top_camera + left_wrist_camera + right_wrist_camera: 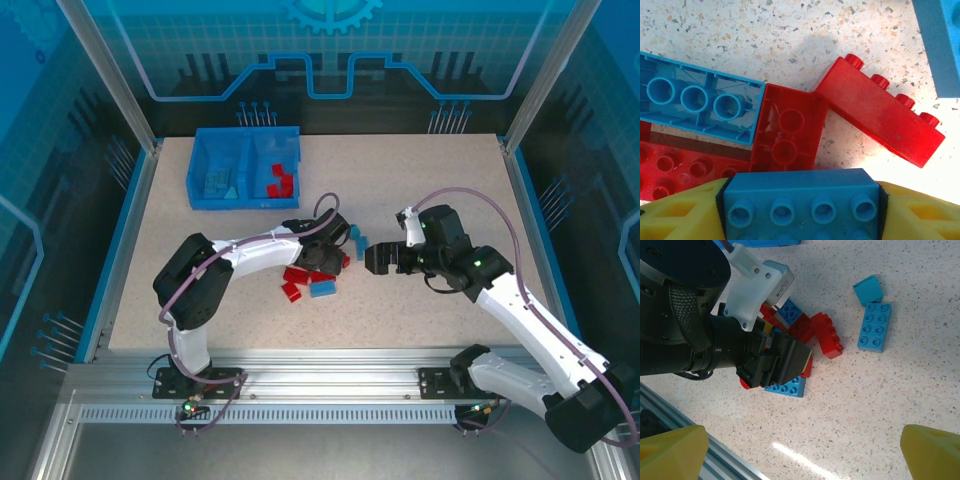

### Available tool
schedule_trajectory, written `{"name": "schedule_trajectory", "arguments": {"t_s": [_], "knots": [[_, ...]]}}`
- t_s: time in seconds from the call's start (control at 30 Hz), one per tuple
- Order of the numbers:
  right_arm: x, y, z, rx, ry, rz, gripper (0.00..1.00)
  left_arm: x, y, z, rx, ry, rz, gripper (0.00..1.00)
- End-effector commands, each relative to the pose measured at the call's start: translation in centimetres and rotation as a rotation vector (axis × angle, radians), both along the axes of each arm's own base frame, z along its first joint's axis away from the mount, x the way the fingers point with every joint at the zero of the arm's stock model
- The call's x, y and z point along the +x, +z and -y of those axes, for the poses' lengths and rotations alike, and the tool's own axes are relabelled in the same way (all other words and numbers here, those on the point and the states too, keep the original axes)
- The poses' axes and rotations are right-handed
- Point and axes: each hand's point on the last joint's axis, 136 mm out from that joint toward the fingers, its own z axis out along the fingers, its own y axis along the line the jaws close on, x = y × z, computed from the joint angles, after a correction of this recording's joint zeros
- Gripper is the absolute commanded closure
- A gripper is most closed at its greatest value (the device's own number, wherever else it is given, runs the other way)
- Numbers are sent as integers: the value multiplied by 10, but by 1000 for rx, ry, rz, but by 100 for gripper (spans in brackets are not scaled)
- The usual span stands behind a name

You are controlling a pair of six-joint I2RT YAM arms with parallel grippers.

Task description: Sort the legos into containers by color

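Note:
My left gripper needs to rise next and carry the light blue lego (801, 197) outward to release it inside the container of blue bricks, since that lies outward of the gripper.
My left gripper (801, 212) is shut on a light blue lego (801, 197), studs up, with a black pad against each end. It sits low over the loose pile (310, 278) of red and blue legos at the table's middle. Just beyond the held brick lie an upturned red brick (787, 132), an upturned blue one (700, 97) and a long red one (879, 110). My right gripper (800, 460) hangs open to the right of the pile, nothing between its yellow fingertips (935, 450). The blue bin (196, 170) stands at the far left, with blue bricks (218, 184) in its left container and red ones (281, 178) in its right.
Two more blue bricks (875, 326) (868, 289) lie apart to the right of the pile. The left arm's wrist (740, 340) hangs close in front of my right gripper. The metal frame rail (330, 365) runs along the table's near edge.

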Motion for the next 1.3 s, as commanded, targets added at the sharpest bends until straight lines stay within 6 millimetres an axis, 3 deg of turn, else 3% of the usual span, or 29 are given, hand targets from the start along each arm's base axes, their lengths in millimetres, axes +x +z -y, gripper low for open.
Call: {"name": "schedule_trajectory", "arguments": {"t_s": [0.0, 0.1, 0.2, 0.3, 0.4, 0.5, 0.6, 0.8, 0.93, 1.1, 1.27], "knots": [[-5, 8, -1, 35, 7, 0, 0, 3, 46, -6, -27, 14, 109, 45], [-5, 13, -4, 50, 15, 13, 0, 15, 86, -27, -5, 42, 211, 46], [-4, 14, -7, 59, 19, 19, 0, 34, 117, -60, -1, 107, 288, 46], [-5, 14, -8, 62, 21, 14, 0, 65, 148, -107, -11, 208, 367, 45], [-5, 13, -8, 60, 18, 13, 0, 103, 175, -172, -15, 370, 448, 46], [-7, 14, -8, 67, 15, 11, 0, 140, 185, -233, -63, 558, 481, 48], [-8, 16, -8, 70, 13, 17, 0, 177, 175, -271, -132, 695, 428, 48], [-14, 21, -4, 72, 1, 26, 0, 238, 152, -295, -266, 911, 292, 48], [-19, 26, -1, 82, -9, 35, 0, 271, 131, -293, -335, 951, 221, 46], [-25, 32, 3, 96, -18, 48, 0, 292, 106, -297, -425, 1000, 185, 31], [-26, 35, 4, 106, -25, 59, 0, 295, 116, -288, -478, 955, 186, 22]]}}
